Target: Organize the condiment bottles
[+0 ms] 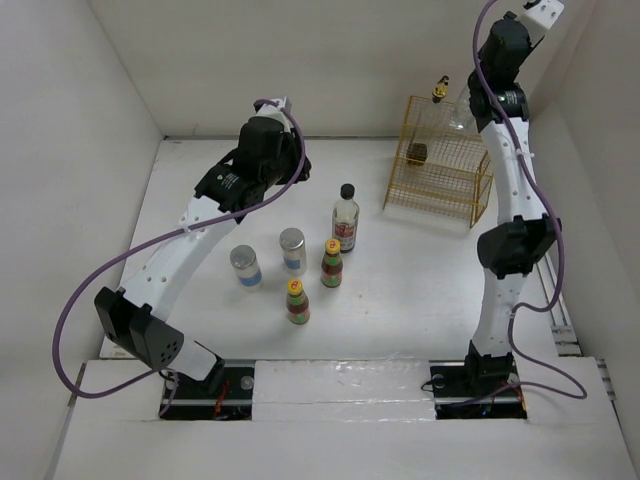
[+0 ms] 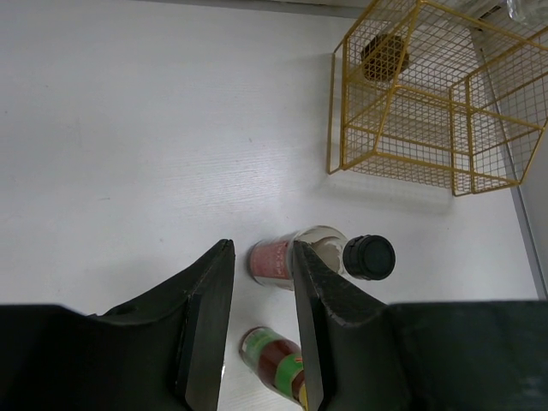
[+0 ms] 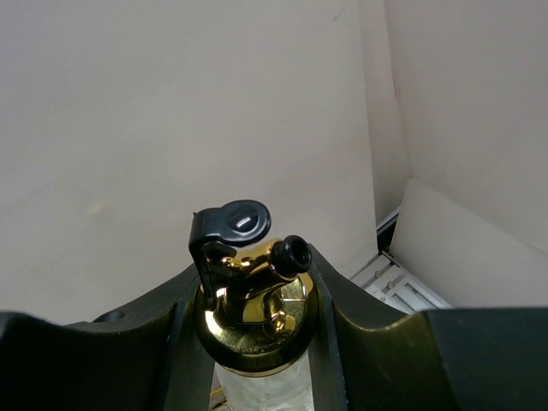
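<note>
The gold-capped bottle is standing. My right gripper should move down beside it, into the yellow wire basket [image 1: 455,154].
My right gripper [image 1: 468,105] is shut on a clear gold-capped bottle [image 1: 443,93] and holds it in the air above the yellow wire basket [image 1: 440,165]. In the right wrist view the gold cap [image 3: 257,312] sits tight between the fingers of the right gripper [image 3: 253,272]. A small dark brown object lies inside the basket. My left gripper [image 1: 298,168] is open and empty, above and behind the black-capped bottle [image 1: 345,218]. That bottle [image 2: 330,244] and a yellow-capped bottle [image 2: 272,355] show below the left gripper [image 2: 261,248].
Two yellow-capped bottles [image 1: 332,262] [image 1: 298,300] and two silver-lidded jars [image 1: 292,250] [image 1: 245,266] stand in a group mid-table. The basket [image 2: 428,103] sits at the back right, near the right wall. White walls enclose the table.
</note>
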Tool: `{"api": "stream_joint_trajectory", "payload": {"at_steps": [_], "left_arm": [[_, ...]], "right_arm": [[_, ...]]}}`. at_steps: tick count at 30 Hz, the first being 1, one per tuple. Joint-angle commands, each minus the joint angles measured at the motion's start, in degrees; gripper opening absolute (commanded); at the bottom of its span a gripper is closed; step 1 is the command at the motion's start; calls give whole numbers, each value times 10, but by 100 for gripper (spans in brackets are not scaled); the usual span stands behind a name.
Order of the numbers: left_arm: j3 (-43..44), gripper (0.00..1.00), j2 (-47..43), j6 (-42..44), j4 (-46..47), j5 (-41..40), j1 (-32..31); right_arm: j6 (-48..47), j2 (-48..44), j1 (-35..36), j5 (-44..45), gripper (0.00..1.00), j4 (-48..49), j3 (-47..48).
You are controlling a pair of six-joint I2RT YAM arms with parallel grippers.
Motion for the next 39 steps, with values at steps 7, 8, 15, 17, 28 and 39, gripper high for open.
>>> {"api": "stream_joint_trajectory", "payload": {"at_steps": [7,8,15,17,28,39], "left_arm": [[14,31,-3,7,-4,-20,1],[14,31,-3,7,-4,-20,1],[20,33,-3,7,-4,-26,1],[14,33,-9,7,-4,-26,1],[14,34,-14,7,-4,-31,1],[15,58,-19,2,-4,-36,6]], "right_arm": [[30,-35,26,18,0,112,-76],[30,-35,32,23,0,112,-88],[35,-69,43,31,0,118,-180],[41,-74,43,31,0,118,-205],[58,-79,43,26,25,118,-288],[71,-121,25,-55,74,47,-228]]}}
